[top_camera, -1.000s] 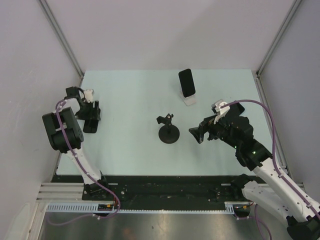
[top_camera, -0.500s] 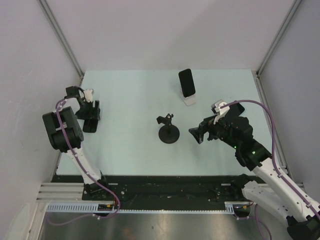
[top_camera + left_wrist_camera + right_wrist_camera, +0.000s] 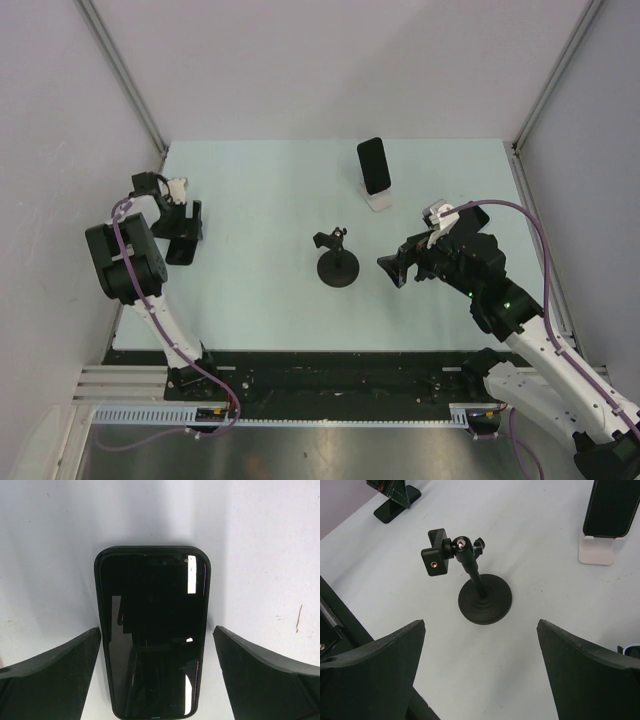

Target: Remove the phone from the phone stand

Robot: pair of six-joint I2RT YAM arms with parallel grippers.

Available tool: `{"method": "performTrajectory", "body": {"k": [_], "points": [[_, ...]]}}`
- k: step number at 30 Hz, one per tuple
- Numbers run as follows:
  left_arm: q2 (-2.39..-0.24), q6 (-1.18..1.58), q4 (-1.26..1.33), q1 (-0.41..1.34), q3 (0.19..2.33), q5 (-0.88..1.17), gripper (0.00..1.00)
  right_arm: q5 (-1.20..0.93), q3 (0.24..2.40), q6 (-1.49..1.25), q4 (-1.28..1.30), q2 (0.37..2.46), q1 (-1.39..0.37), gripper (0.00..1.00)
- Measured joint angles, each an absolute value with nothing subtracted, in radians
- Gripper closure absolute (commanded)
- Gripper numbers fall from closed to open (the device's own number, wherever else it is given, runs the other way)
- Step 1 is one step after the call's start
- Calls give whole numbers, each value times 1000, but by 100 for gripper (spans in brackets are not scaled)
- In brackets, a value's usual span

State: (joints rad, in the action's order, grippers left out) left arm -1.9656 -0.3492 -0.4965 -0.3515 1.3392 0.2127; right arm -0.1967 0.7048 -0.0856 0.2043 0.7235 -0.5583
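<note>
My right gripper will go to the left in the top view, over the black stand and around its clamp (image 3: pixel 326 240) (image 3: pixel 435 559), because that clamp juts out beyond the stand's post.
A black phone (image 3: pixel 154 635) lies flat on the table at the far left and also shows in the top view (image 3: pixel 181 250). My left gripper (image 3: pixel 157 680) is open over it, with a finger on each side and a gap to the phone's edges; in the top view the left gripper (image 3: pixel 186 224) sits just behind the phone. A black phone stand (image 3: pixel 338 262) with an empty clamp (image 3: pixel 435 559) stands mid-table. A second black phone (image 3: pixel 374 165) leans in a white stand (image 3: pixel 379 203) at the back. My right gripper (image 3: pixel 395 268) is open and empty, right of the black stand (image 3: pixel 484 596).
Grey walls close in the table on the left, back and right. The second phone (image 3: pixel 612 507) and its white stand (image 3: pixel 596 554) are at the upper right of the right wrist view. A black rail runs along the near table edge (image 3: pixel 320 365).
The left gripper has opened its fingers in place; the flat phone stays put. The right arm has not moved.
</note>
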Motion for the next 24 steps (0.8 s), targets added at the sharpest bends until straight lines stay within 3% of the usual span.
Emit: {"method": "performTrajectory", "body": {"k": [11, 19, 24], "points": [[-1937, -290, -521, -349, 1383, 226, 0, -200, 703, -86, 204, 730, -552, 0], [-1621, -95, -517, -303, 1405, 237, 0, -199, 708, -112, 206, 783, -563, 0], [-1390, -6, -487, -148, 1373, 173, 0, -125, 799, -127, 249, 911, -661, 0]]}}
